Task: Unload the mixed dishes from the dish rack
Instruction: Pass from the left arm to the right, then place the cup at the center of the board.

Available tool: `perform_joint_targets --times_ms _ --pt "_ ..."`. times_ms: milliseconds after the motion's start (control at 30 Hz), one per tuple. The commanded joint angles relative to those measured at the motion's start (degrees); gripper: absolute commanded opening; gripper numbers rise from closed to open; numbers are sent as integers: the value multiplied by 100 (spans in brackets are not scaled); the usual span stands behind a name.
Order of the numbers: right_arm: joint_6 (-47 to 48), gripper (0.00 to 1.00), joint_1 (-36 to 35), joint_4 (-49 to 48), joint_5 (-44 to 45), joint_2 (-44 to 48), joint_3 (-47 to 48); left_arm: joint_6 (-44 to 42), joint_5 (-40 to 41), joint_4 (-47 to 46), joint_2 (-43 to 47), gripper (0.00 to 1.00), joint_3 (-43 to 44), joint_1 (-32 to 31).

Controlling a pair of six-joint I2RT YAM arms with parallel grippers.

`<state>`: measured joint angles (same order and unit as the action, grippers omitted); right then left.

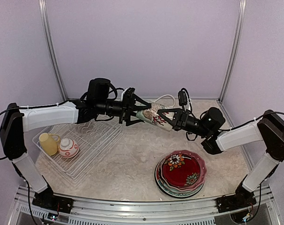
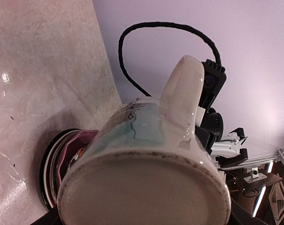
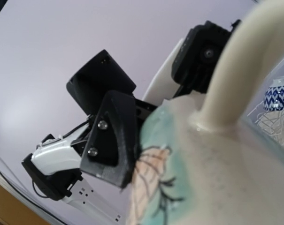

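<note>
My right gripper will swing down and to its right in the top view, lower the mug and let go of it, because the tabletop is clear there beside the plates.
A cream floral mug (image 1: 153, 115) hangs on its side in mid-air over the back of the table, between both arms. My left gripper (image 1: 132, 112) is shut on its base end; in the left wrist view the mug's unglazed bottom (image 2: 146, 187) fills the space between the jaws. One left finger (image 3: 111, 136) presses on the mug's painted wall (image 3: 217, 164). My right gripper (image 1: 169, 118) is closed on the mouth end. The white wire dish rack (image 1: 99, 136) lies at the left with a yellow mug (image 1: 48, 143) and a small patterned bowl (image 1: 68, 147) in it.
A stack of plates with a red floral one on top (image 1: 181, 172) sits on the table at the front right, also showing as the plates (image 2: 69, 150) under the mug. A blue patterned bowl (image 3: 280, 96) shows at the right edge of the right wrist view.
</note>
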<state>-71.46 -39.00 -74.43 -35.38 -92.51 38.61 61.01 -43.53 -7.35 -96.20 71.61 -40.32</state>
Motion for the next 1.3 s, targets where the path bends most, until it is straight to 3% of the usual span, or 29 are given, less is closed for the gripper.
perform_joint_targets --times_ms 0,133,233,267,567,700,900,1067,1267 --pt "228 0 -34 82 155 223 -39 -153 -98 -526 134 29 -136 -69" --pt "558 0 -19 580 222 506 -70 -329 -29 -310 184 60 -245 -7" --pt "1009 0 15 1296 373 818 -101 -528 180 51 292 95 -357 75" --pt "1140 0 35 1530 426 922 -126 -598 253 198 327 98 -385 102" --pt "2130 0 395 3839 905 2113 -431 -1103 411 1089 491 99 -471 436" --pt "3166 0 595 5988 1526 2846 -169 -1458 643 1558 659 99 -377 523" --pt "4442 0 658 9543 3442 3573 875 -1997 1042 2248 821 99 -79 496" --pt "4336 0 687 11684 4629 3486 1575 -2126 1063 2336 814 99 40 458" --pt "3913 0 692 13333 4773 2793 1927 -2146 997 2223 738 99 62 435"
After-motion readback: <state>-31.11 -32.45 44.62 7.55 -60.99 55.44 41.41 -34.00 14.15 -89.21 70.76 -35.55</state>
